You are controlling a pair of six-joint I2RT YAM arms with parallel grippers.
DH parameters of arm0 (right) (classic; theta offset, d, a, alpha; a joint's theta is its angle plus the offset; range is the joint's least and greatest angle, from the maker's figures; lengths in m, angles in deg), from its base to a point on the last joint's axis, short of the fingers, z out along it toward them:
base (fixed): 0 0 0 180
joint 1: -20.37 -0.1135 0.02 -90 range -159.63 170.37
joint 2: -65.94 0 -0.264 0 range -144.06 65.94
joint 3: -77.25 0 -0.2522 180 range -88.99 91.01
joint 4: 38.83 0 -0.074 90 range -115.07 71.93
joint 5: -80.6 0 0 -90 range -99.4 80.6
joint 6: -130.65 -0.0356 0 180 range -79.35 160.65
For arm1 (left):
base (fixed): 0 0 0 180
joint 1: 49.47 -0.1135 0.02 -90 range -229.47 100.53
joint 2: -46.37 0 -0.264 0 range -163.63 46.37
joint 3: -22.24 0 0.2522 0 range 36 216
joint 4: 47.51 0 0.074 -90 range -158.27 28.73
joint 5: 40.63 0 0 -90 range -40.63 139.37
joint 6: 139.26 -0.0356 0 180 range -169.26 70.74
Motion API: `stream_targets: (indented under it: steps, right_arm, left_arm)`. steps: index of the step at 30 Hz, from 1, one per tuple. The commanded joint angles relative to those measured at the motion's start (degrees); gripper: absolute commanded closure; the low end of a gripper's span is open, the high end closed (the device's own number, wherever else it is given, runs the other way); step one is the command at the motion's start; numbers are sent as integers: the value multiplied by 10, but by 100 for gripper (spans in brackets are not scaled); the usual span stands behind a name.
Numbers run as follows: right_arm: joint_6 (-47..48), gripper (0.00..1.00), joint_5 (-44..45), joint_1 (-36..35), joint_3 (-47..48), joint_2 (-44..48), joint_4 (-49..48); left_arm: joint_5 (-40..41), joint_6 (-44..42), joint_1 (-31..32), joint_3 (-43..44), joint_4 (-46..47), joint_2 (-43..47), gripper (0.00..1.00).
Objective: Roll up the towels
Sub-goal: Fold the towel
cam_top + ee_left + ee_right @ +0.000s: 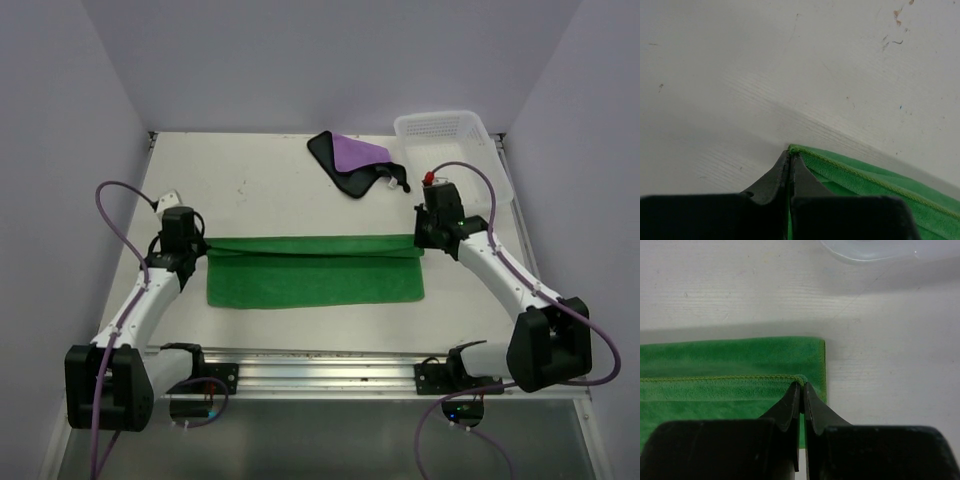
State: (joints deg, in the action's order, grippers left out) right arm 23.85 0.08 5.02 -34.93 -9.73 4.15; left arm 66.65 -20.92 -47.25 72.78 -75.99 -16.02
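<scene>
My right gripper should next bring the towel's held hem back and down onto the near part of the green towel and let it go, because that part is uncovered.
The green towel (315,272) lies across the middle of the table as a wide strip, its far edge folded over toward the near side. My left gripper (190,252) is shut on the strip's far left corner (792,149). My right gripper (432,236) is shut on the far right corner (801,380), where the stitched hem (720,377) meets the jaws. The purple towel (355,160) with its black back lies crumpled at the far side, apart from both grippers.
A white lattice basket (455,140) stands at the far right corner; its rim (870,252) shows at the top of the right wrist view. Grey walls close in the table on three sides. A metal rail (320,365) runs along the near edge.
</scene>
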Motion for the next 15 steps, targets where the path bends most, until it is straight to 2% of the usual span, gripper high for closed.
stream_targets:
  steps: [1,5,15]
  right_arm:
    - [-6,100,26,3,-9,26,8]
    - [-10,100,27,3,-15,26,14]
    - [-21,100,24,4,-38,51,28]
  left_arm:
    - [30,26,-6,-13,0,5,100]
    - [10,51,-6,-27,-2,16,100]
    - [26,84,-6,-49,-25,43,100]
